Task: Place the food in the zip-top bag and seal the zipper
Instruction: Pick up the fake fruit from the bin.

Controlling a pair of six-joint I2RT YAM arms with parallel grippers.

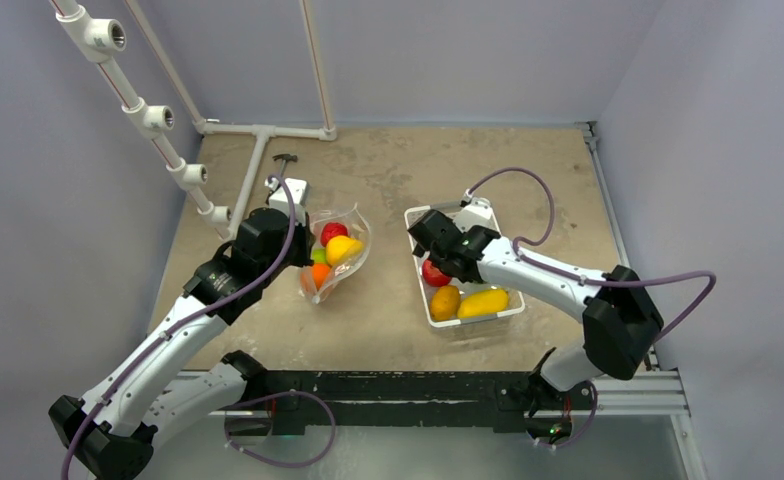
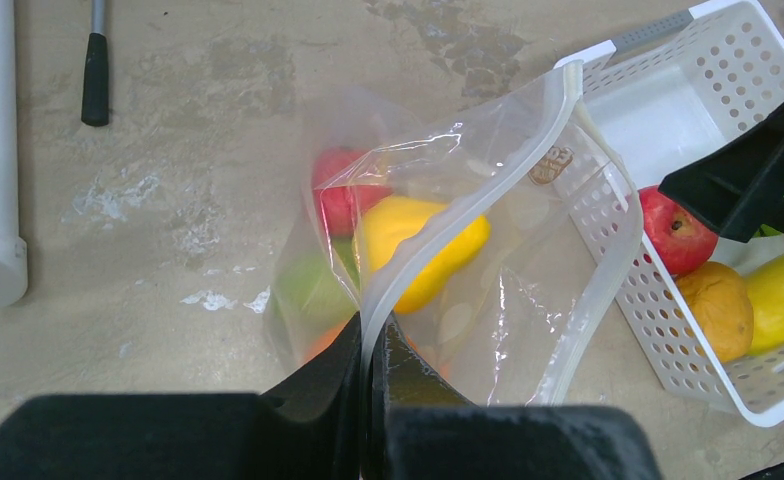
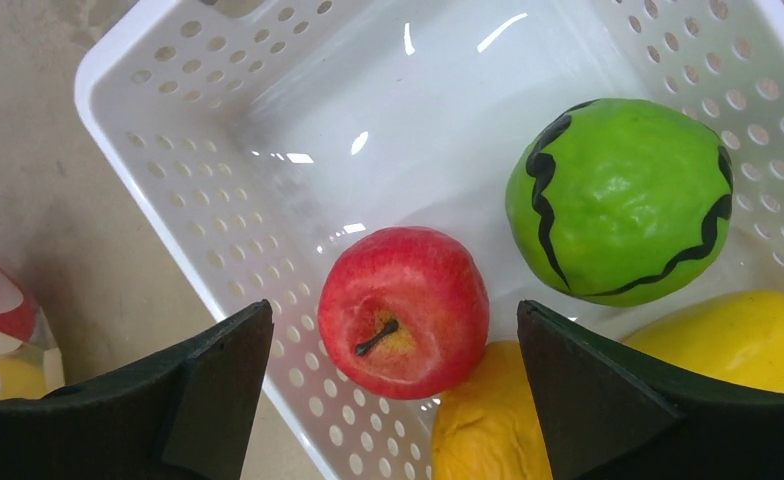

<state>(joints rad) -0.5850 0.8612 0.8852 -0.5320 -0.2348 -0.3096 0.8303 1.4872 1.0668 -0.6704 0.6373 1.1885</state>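
I will next lower my right gripper into the basket (image 3: 218,200) and close on the apple, because the red apple (image 3: 405,313) is below my right gripper, lined up between its open fingers.
The clear zip-top bag (image 1: 340,262) lies left of centre with its mouth held up. My left gripper (image 2: 373,340) is shut on its zipper (image 2: 448,230) strip. Inside the bag (image 2: 513,300) are red (image 2: 336,190), yellow (image 2: 418,245), green (image 2: 308,290) and orange (image 2: 320,342) food. My right gripper (image 3: 394,310) hangs open over the white basket (image 3: 218,200), its fingers on either side of a red apple (image 3: 403,310) without touching it. A green fruit (image 3: 618,200), an orange one (image 3: 488,425) and a yellow one (image 3: 738,340) also lie in that basket. From above, the right gripper (image 1: 440,255) covers the basket's far half.
The white slotted basket (image 1: 513,312) stands right of centre, close to the bag. White pipework (image 1: 148,112) runs up the left side and along the back (image 1: 263,130). A black-handled tool (image 2: 95,65) lies near the pipes. Grey walls enclose the table.
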